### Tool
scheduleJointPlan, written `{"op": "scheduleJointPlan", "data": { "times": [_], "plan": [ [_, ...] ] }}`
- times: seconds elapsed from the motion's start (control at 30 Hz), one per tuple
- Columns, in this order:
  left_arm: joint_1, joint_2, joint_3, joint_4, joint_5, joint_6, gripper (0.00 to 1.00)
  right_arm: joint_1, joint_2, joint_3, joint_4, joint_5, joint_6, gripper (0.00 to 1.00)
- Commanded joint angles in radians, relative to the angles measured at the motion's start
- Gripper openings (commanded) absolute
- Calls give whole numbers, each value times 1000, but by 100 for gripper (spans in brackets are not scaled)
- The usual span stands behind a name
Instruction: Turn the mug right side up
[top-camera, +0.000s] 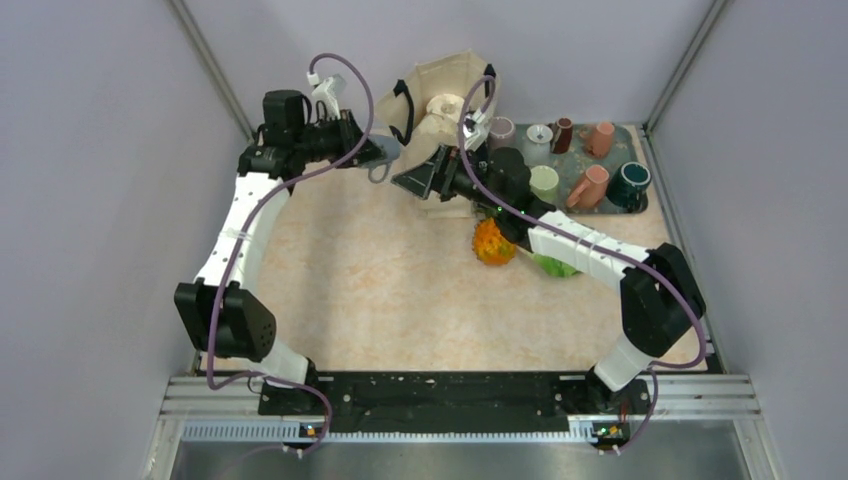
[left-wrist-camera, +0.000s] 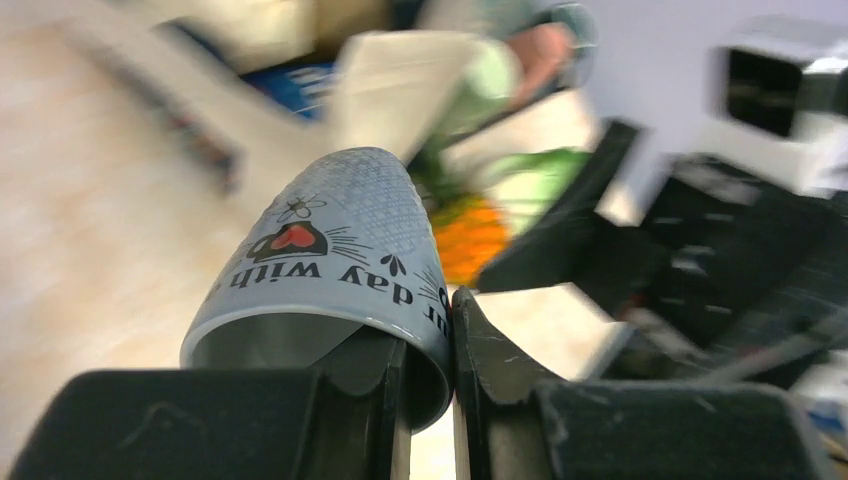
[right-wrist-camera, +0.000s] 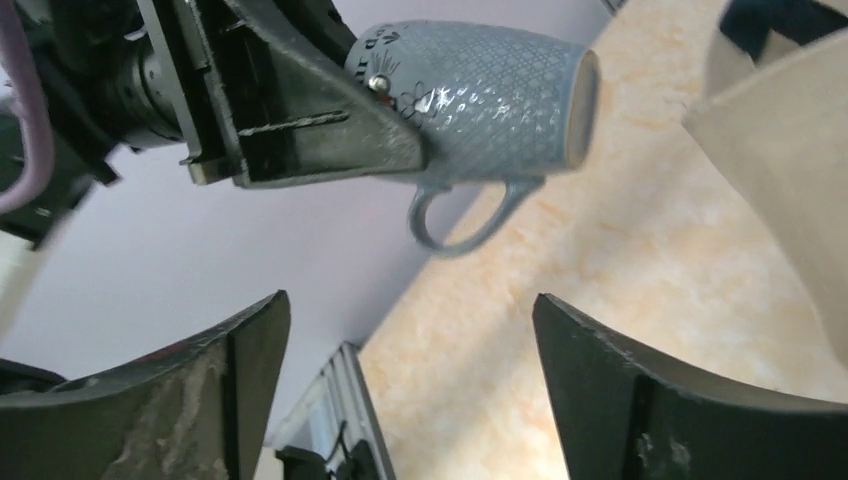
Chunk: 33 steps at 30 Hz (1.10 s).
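The mug hangs sideways, so next my left gripper will lower back and to the left in the top view and tilt downward to release it on the bare tabletop.
The mug (left-wrist-camera: 330, 245) is blue-grey with a diamond texture, black lettering and a small red heart. It hangs on its side above the table at the back, also visible from above (top-camera: 386, 150). My left gripper (left-wrist-camera: 432, 325) is shut on its rim, one finger inside the mouth and one outside. In the right wrist view the mug (right-wrist-camera: 470, 85) lies level with its handle pointing down and its base to the right. My right gripper (right-wrist-camera: 410, 310) is open just below and in front of it, touching nothing. From above, the right gripper (top-camera: 412, 180) sits just right of the left gripper (top-camera: 368, 148).
A dark tray (top-camera: 640, 205) at the back right holds several mugs. A beige cloth bag (top-camera: 445, 90) stands at the back centre, close behind both grippers. An orange toy (top-camera: 492, 242) and a green item (top-camera: 555, 265) lie under the right arm.
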<state>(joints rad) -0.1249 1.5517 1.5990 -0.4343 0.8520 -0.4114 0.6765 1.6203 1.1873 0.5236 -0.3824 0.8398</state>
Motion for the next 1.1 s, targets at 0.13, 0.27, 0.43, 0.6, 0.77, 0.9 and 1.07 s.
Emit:
{"op": "scheduleJointPlan", "data": {
  "times": [0.13, 0.27, 0.43, 0.6, 0.77, 0.9, 1.07],
  "plan": [
    [25, -34, -57, -365, -753, 704, 0, 13, -49, 29, -285, 81, -274, 99],
    [72, 34, -138, -398, -953, 887, 0, 13, -76, 41, -385, 153, -368, 99],
    [190, 200, -16, -577, -946, 970, 0, 13, -96, 56, -462, 183, -440, 99],
    [272, 330, 69, -654, -886, 1000, 0, 12, -122, 46, -493, 210, -478, 99],
    [321, 402, 79, -627, -828, 1017, 0, 13, -147, 43, -519, 250, -510, 99],
    [345, 445, 81, -622, -760, 1035, 0, 11, -159, 67, -605, 343, -556, 99],
    [366, 466, 74, -609, -722, 1028, 23, -10, -185, 103, -736, 533, -615, 99]
  ]
}}
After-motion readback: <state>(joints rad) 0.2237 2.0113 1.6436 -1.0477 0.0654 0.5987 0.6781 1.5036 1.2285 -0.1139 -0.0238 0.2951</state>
